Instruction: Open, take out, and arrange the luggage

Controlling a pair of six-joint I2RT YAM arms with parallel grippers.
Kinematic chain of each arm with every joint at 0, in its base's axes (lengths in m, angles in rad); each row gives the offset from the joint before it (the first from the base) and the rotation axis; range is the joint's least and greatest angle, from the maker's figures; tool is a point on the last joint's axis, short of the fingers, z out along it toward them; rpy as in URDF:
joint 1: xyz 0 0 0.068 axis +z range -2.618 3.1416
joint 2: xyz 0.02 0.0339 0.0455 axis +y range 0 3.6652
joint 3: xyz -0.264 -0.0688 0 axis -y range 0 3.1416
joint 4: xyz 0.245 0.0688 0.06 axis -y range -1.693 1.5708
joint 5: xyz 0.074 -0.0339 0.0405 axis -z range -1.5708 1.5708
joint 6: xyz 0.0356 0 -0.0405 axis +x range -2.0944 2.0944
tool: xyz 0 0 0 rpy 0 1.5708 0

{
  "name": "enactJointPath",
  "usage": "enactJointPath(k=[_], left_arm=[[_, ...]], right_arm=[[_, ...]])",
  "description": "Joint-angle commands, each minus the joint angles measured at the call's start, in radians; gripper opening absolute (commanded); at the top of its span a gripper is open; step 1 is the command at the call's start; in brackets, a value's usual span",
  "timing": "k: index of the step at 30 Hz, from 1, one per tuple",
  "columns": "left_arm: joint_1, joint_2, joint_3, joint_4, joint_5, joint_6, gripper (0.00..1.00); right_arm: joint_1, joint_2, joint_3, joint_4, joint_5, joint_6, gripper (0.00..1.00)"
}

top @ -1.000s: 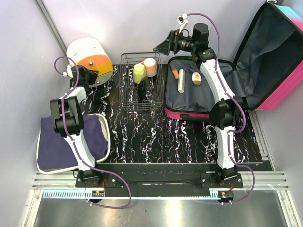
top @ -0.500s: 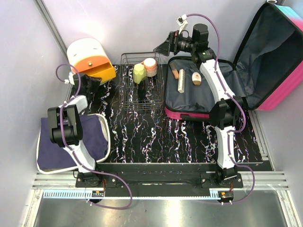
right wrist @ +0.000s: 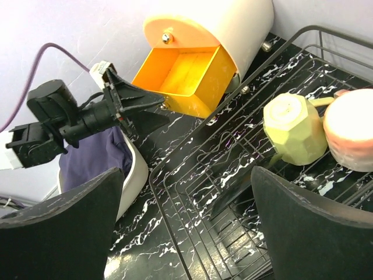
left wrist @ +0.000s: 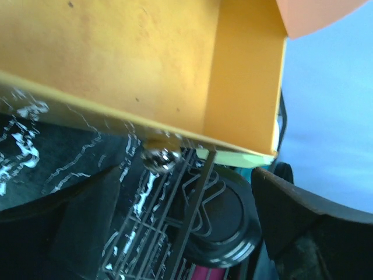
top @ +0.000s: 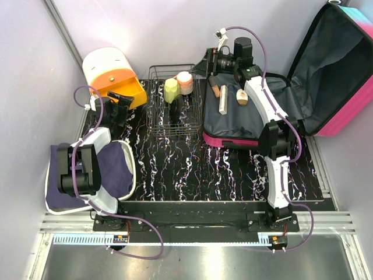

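Note:
The slim white box lies flat on the lining, so the robot's right gripper needs to tilt downward and move down into the luggage, onto the middle of that box.
The luggage lies open at the right of the table, its pink lid thrown back against the wall. On its dark lining rest a long white box, an orange-brown tube and a small tan object. My right gripper hovers open over the gap between the luggage's back left corner and the wire basket; its wrist view looks down on the basket. My left gripper stands open just in front of the pulled-out orange drawer, holding nothing. The drawer's knob shows close above its jaws.
The white round drawer box stands at the back left. The wire basket holds a green cup and a pink cup. A white tray with a purple cloth sits at the front left.
The left gripper pulled the orange drawer out of the white box, then let go of the knob and opened. The right gripper shifted slightly to the front.

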Motion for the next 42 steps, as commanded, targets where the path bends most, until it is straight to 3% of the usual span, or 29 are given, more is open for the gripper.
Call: enactJointPath(k=[1, 3, 11, 16, 23, 32, 39, 42], left_arm=[[-0.007, -0.096, 0.019, 0.015, 0.013, 0.096, 0.99], [-0.004, -0.123, 0.025, 0.005, 0.027, 0.161, 0.99], [-0.002, -0.306, 0.117, -0.195, 0.058, 0.731, 0.99], [-0.002, -0.329, 0.243, -0.268, 0.071, 0.906, 0.99], [-0.002, -0.329, 0.279, -0.267, 0.058, 0.943, 0.99], [0.004, -0.34, 0.274, -0.278, 0.047, 0.942, 0.99], [0.004, -0.329, 0.292, -0.272, 0.099, 0.953, 0.99], [0.002, -0.305, 0.324, -0.279, 0.151, 0.962, 0.99]], right_arm=[[-0.045, -0.086, 0.001, 0.029, 0.053, -0.008, 1.0], [-0.074, -0.056, 0.044, -0.034, 0.1, -0.015, 1.0], [-0.154, 0.094, 0.182, -0.471, 0.462, -0.288, 1.0], [-0.154, 0.151, 0.129, -0.499, 0.507, -0.296, 0.94], [-0.134, 0.26, 0.188, -0.515, 0.533, -0.266, 0.83], [-0.088, 0.357, 0.208, -0.508, 0.548, -0.261, 0.8], [-0.082, 0.377, 0.211, -0.5, 0.666, -0.244, 0.66], [-0.088, 0.355, 0.195, -0.502, 0.702, -0.25, 0.52]])
